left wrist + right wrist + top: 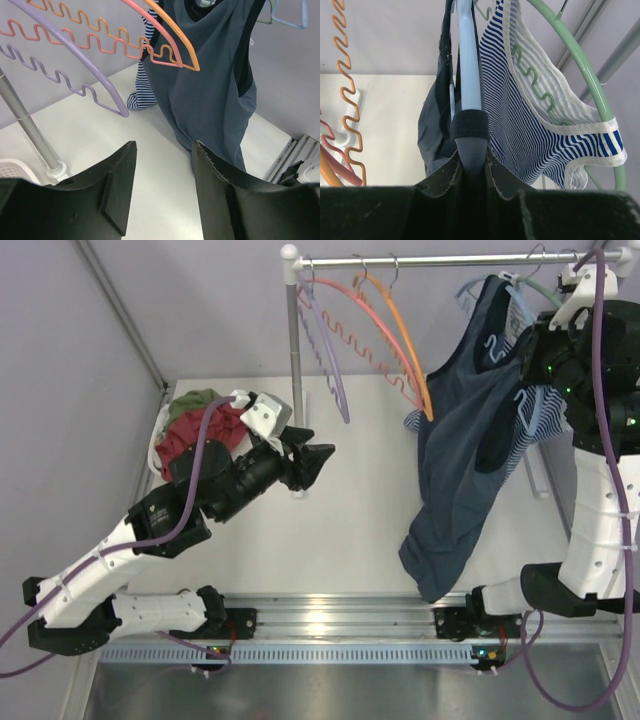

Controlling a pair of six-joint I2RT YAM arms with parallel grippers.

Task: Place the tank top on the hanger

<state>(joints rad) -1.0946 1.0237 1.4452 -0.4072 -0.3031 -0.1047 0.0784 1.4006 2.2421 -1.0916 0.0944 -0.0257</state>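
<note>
My right gripper shifts along the bar toward the orange hanger next, then opens, since the tank top's strap already wraps the light-blue hanger arm.
The navy tank top [460, 470] hangs from the rail at the right, its hem reaching down to the table. The light-blue hanger [518, 302] is inside its top. In the right wrist view the hanger's arm [469, 75] runs up from my jaws, with the tank top's strap [470, 125] wrapped over it. My right gripper [472, 160] is shut on that strap and the hanger arm; it sits high by the rail [545, 350]. My left gripper [315, 460] is open and empty, high over the table, pointing at the tank top [210, 90].
A blue-and-white striped top [535, 120] on a green hanger [580, 65] hangs just right of the tank top. Orange [400, 325], pink [360, 330] and purple [325, 350] hangers hang from the rail. The rack pole [294, 380] stands mid-table. Red and green garments [200, 425] lie at the left.
</note>
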